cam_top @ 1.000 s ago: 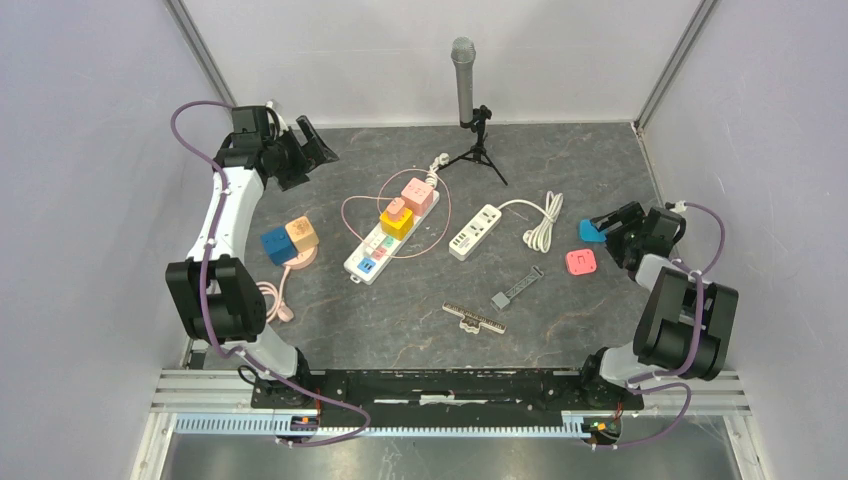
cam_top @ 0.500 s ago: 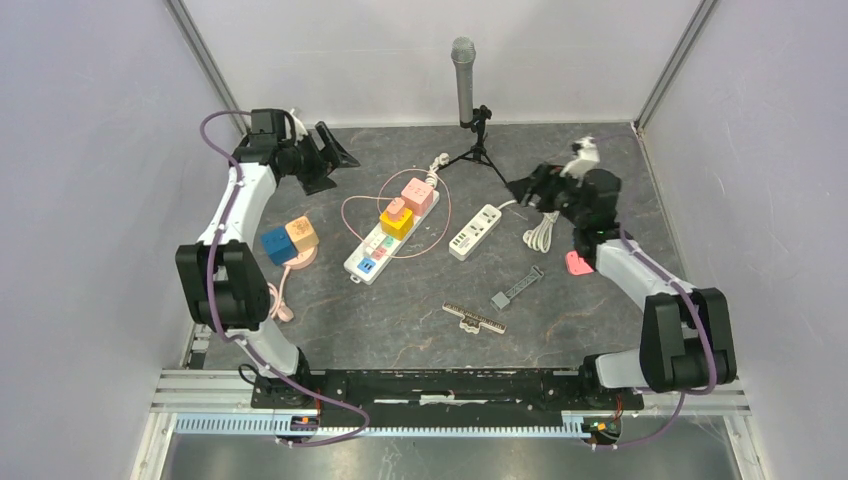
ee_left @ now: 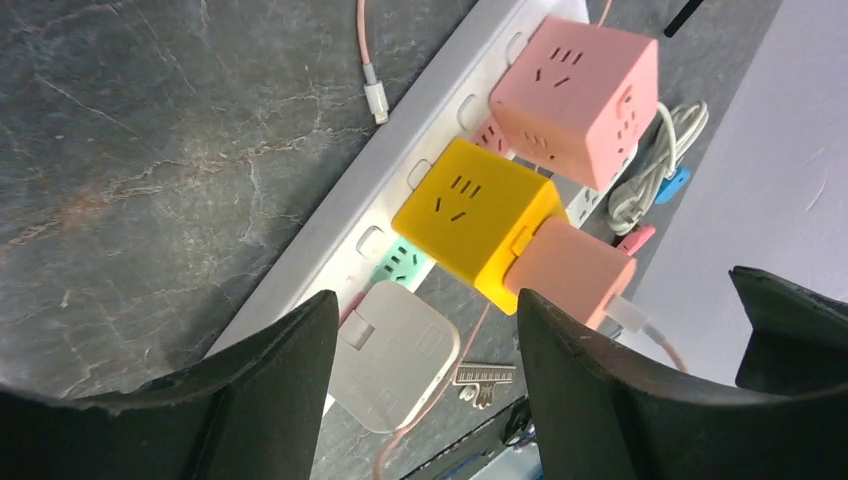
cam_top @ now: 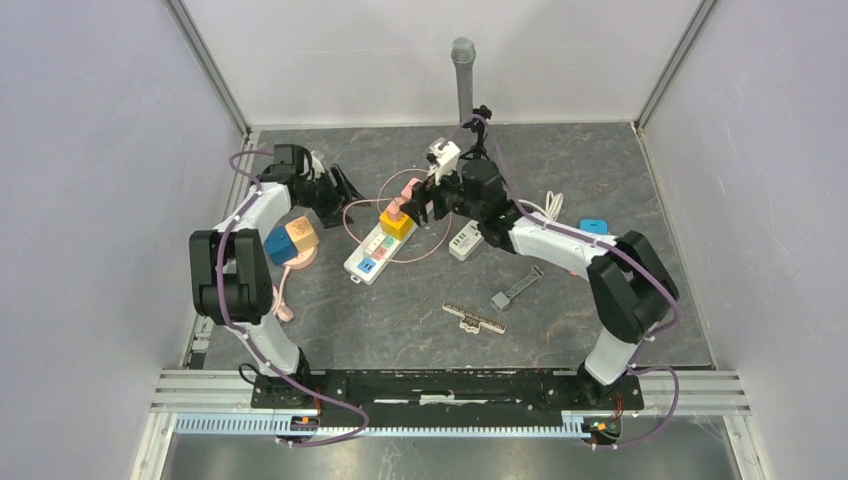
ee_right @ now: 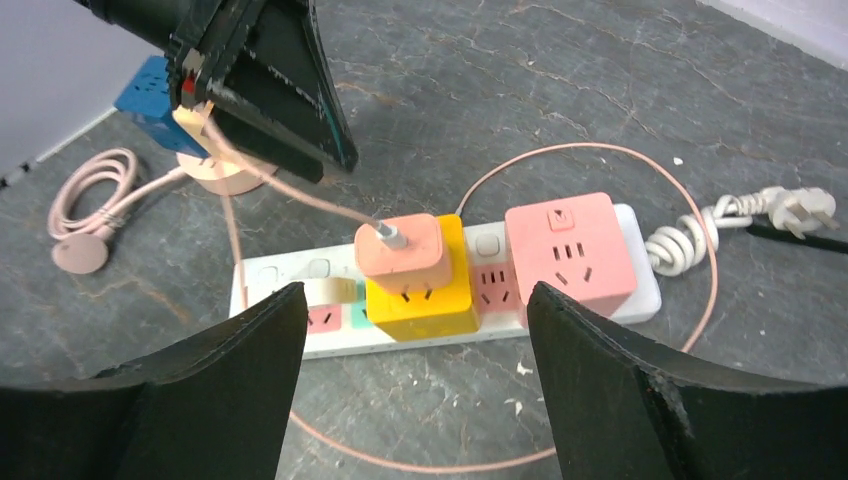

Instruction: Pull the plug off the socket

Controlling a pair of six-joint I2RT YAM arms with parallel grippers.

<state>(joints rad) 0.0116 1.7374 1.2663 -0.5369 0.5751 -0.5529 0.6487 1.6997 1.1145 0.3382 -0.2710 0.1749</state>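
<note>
My right gripper shifts to the left in the top view next, with its open fingers on both sides of the pink plug's body [cam_top: 394, 212] [ee_right: 402, 252].
A white power strip [cam_top: 372, 252] lies mid-table with a yellow cube socket [cam_top: 396, 224] and a pink cube socket [cam_top: 411, 189] plugged into it. A small pink plug [cam_top: 397, 208] with a pink cable sits in the yellow cube. In the left wrist view the pink plug [ee_left: 570, 270] sticks out of the yellow cube [ee_left: 478, 222]. In the right wrist view the pink plug [ee_right: 402, 250] sits on top of the yellow cube [ee_right: 420, 300]. My left gripper [cam_top: 340, 190] is open just left of the strip. My right gripper [cam_top: 425, 200] is open over the cubes and holds nothing.
A second white strip [cam_top: 466, 238] with a coiled cord lies right of centre. A microphone on a tripod [cam_top: 462, 60] stands at the back. Blue and tan cubes [cam_top: 290, 238] sit on a pink disc at left. A grey clip [cam_top: 515, 288] and a ruler-like clip [cam_top: 474, 318] lie in front.
My right arm has swung from the right side across to the middle, over the strip. My left gripper has moved down and right towards the strip.
</note>
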